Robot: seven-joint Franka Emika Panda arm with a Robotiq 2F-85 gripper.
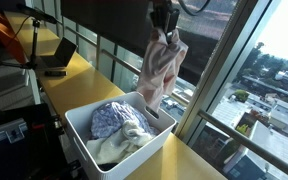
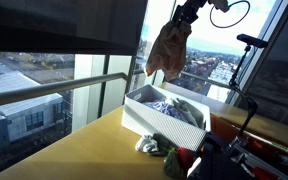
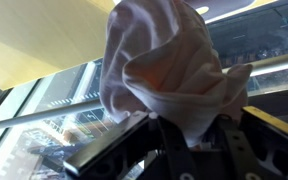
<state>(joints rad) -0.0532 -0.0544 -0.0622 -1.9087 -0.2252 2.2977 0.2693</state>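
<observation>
The pale pink cloth (image 1: 159, 75) hangs by the white bin's far rim, so my gripper should next move further over the bin's cloths below it and release there.
My gripper (image 1: 165, 32) is shut on a pale pink cloth (image 1: 159, 75) and holds it high in the air, so the cloth hangs down over the far rim of a white bin (image 1: 79, 138). The bin holds a purple patterned cloth (image 1: 114, 118) and a white cloth (image 1: 119, 145). In an exterior view the gripper (image 2: 184, 20) holds the same cloth (image 2: 168, 50) above the bin (image 2: 159, 122). In the wrist view the cloth (image 3: 169, 70) bunches between the fingers (image 3: 189, 135) and fills the middle of the picture.
The bin stands on a yellow countertop (image 1: 79, 75) along a window with a metal rail (image 2: 44, 95). A laptop (image 1: 56, 58) lies further along the counter. A small crumpled cloth (image 2: 147, 146) and a red and green object (image 2: 179, 160) lie beside the bin.
</observation>
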